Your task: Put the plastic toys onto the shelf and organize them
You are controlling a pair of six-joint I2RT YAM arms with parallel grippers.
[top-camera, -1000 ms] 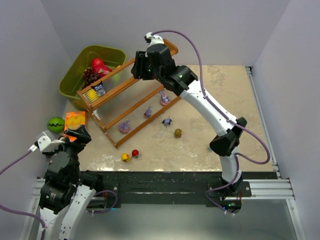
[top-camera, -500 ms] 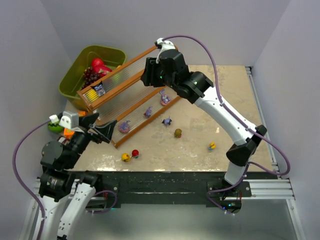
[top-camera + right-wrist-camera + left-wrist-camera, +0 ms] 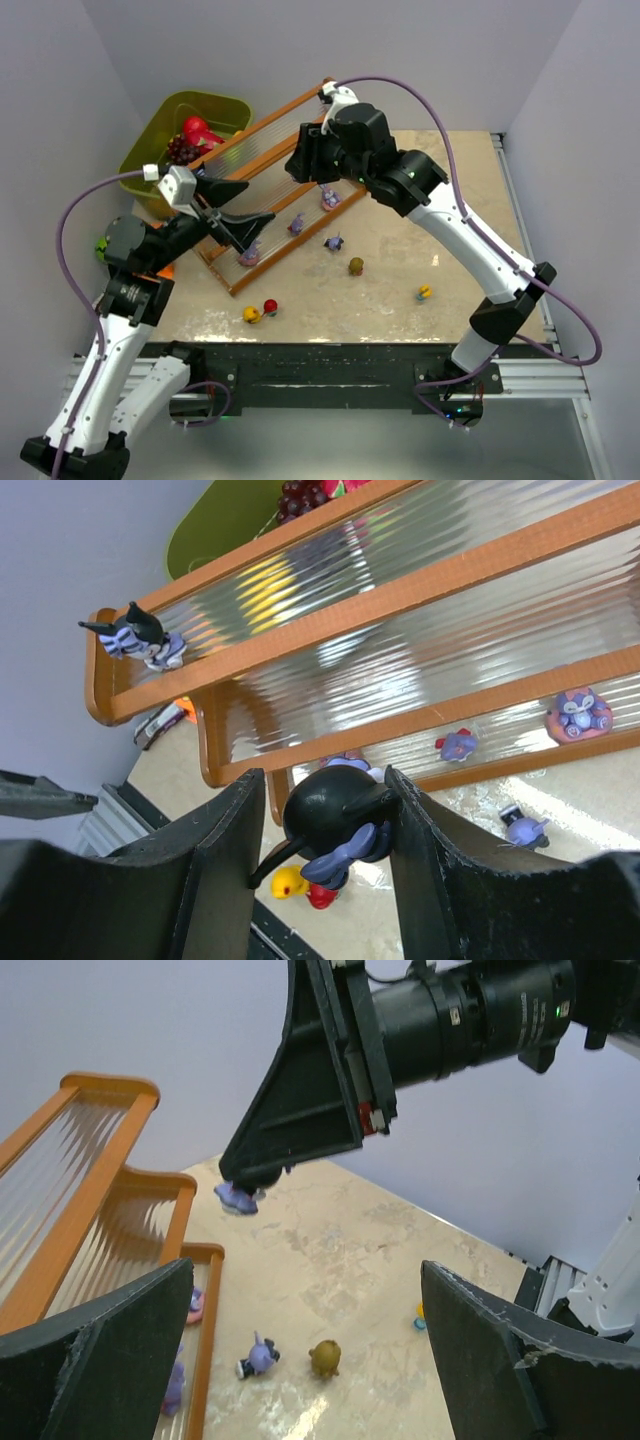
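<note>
The purple part of the black round toy (image 3: 293,176) (image 3: 240,1196) sticks out past my right gripper's fingers, so my left gripper needs to go to the right in the top view onto the toy.
The shelf (image 3: 262,124) runs diagonally across the back left of the table. My right gripper (image 3: 304,168) hovers over its middle, shut on a black round toy with purple feet (image 3: 335,823). One dark toy (image 3: 140,637) stands on the top tier. Purple and pink toys (image 3: 248,253) (image 3: 297,223) (image 3: 329,197) sit on the bottom tier. Loose on the table lie a purple toy (image 3: 334,241), an olive one (image 3: 356,266), a yellow (image 3: 252,314) and red (image 3: 270,307) pair, and a yellow one (image 3: 424,293). My left gripper (image 3: 243,204) is open over the shelf's left part, nothing in it.
An olive-green bin (image 3: 150,160) behind the shelf's left end holds a red fruit (image 3: 197,130) and dark grapes (image 3: 180,150). A green ball (image 3: 102,246) peeks out beside my left arm. Walls close in at left, back and right.
My left arm has unfolded from its base and reached up and right over the shelf's left part. The right gripper has shifted a little right along the shelf, still holding the toy.
</note>
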